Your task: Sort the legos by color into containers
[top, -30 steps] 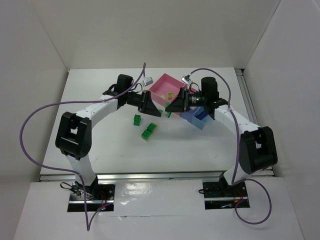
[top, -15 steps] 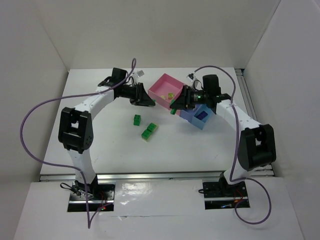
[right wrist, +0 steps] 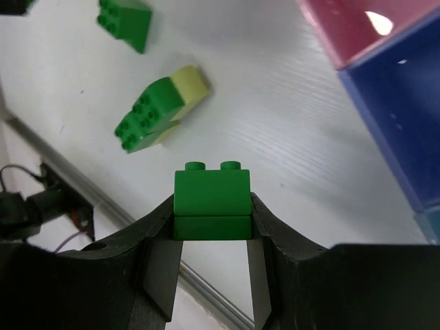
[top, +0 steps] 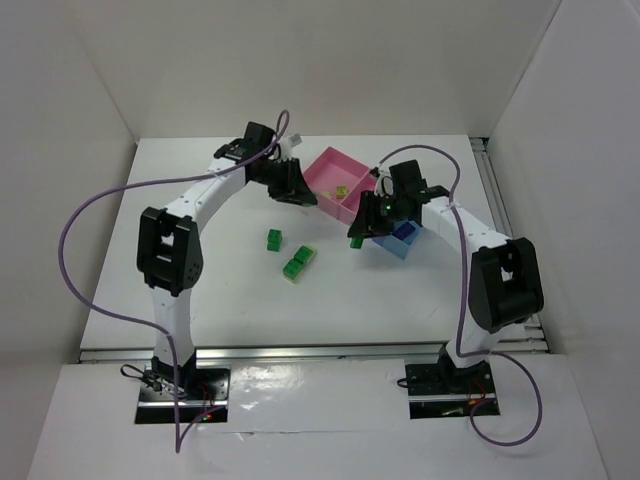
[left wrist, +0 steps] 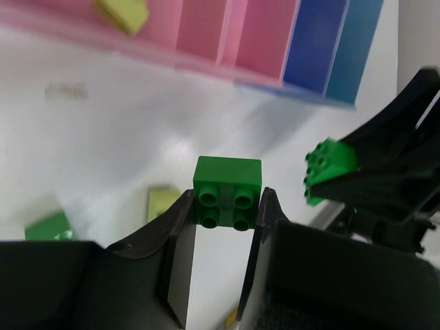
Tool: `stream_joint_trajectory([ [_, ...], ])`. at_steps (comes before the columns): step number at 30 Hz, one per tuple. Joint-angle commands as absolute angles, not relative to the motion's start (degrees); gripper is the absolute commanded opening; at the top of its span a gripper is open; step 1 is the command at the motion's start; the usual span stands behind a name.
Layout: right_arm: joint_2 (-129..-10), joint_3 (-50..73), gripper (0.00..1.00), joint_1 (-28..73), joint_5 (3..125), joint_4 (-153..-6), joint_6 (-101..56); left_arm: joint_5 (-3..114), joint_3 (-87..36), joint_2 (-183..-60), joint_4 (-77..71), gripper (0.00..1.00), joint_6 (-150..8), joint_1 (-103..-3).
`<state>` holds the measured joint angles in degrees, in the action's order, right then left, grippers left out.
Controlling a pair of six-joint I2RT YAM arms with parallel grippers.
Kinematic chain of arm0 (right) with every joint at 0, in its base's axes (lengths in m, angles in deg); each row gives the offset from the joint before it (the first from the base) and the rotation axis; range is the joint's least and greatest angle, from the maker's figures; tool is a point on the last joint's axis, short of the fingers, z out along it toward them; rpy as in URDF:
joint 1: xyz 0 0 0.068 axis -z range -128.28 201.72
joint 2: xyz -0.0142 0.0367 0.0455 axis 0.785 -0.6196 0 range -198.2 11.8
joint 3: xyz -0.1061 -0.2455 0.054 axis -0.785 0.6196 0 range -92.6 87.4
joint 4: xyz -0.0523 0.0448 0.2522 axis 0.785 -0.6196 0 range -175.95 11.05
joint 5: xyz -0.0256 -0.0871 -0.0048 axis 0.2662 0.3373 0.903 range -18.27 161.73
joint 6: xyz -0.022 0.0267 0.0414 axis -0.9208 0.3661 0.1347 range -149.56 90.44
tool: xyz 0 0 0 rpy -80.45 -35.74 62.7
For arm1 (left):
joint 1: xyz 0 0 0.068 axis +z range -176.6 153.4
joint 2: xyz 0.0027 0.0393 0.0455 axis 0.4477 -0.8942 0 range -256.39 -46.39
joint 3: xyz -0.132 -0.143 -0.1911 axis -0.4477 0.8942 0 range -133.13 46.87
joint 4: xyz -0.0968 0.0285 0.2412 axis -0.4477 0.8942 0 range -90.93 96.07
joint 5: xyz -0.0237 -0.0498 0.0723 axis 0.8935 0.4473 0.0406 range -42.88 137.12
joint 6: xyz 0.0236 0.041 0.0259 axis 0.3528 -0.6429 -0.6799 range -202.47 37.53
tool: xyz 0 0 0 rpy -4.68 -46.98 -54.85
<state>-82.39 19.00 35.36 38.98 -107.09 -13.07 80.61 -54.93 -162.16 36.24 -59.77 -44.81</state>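
Note:
Next, my left gripper shifts to the right in the top view, over the pink section beside the blue tray, since pale yellow-green legos (top: 340,190) occupy the larger one.
My left gripper (left wrist: 225,206) is shut on a bright green lego (left wrist: 227,185), held above the table next to the containers. In the top view it (top: 292,188) hangs at the left edge of the large pink tray (top: 322,166). My right gripper (right wrist: 212,213) is shut on another bright green lego (right wrist: 212,199). In the top view it (top: 358,238) is just left of the blue trays (top: 408,243). That lego also shows in the left wrist view (left wrist: 328,165). Pale yellow-green legos (top: 340,190) lie in the pink tray.
Loose legos lie on the table left of the trays: one green (top: 273,240), and a green and pale yellow-green cluster (top: 298,262), which the right wrist view (right wrist: 161,106) also shows. The table's near edge has a metal rail (top: 300,352).
The right gripper has drawn back from the pink tray toward the near side with its green lego. The left gripper has swung up and back to the pink tray's left edge.

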Motion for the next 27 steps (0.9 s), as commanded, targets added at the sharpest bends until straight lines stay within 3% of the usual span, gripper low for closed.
stream_joint_trajectory([
  [1,-78.7,19.2,0.09,34.9,51.0,-107.6,-9.8,74.6,-66.0,-166.5,38.4,0.0,-58.4,-49.8],
  [5,-68.7,24.2,0.09,35.5,60.8,-104.8,-3.7,73.0,-81.9,-175.0,39.8,0.0,-56.2,-53.1],
  [9,-59.6,30.0,0.09,35.5,70.5,-104.3,0.0,73.0,-88.6,-181.7,37.5,0.0,-52.5,-54.4],
  [15,-51.0,31.4,0.09,36.0,78.8,-105.8,-0.6,66.4,-89.6,-186.7,31.7,0.0,-49.5,-57.1],
  [21,-49.5,30.9,0.09,36.0,79.6,-107.8,0.0,68.6,-91.9,-191.8,30.4,0.0,-48.5,-57.6],
  [25,-51.2,30.9,0.09,36.0,77.2,-107.1,0.0,69.7,-91.9,-191.8,29.4,0.3,-47.9,-57.6],
  [26,-51.2,30.9,0.09,36.0,76.0,-107.1,0.0,70.2,-91.3,-191.3,29.4,0.48,-47.9,-57.6],
  [27,-51.7,30.9,0.09,36.0,76.0,-106.3,0.0,70.8,-91.3,-191.3,29.4,0.52,-48.4,-57.6],
])
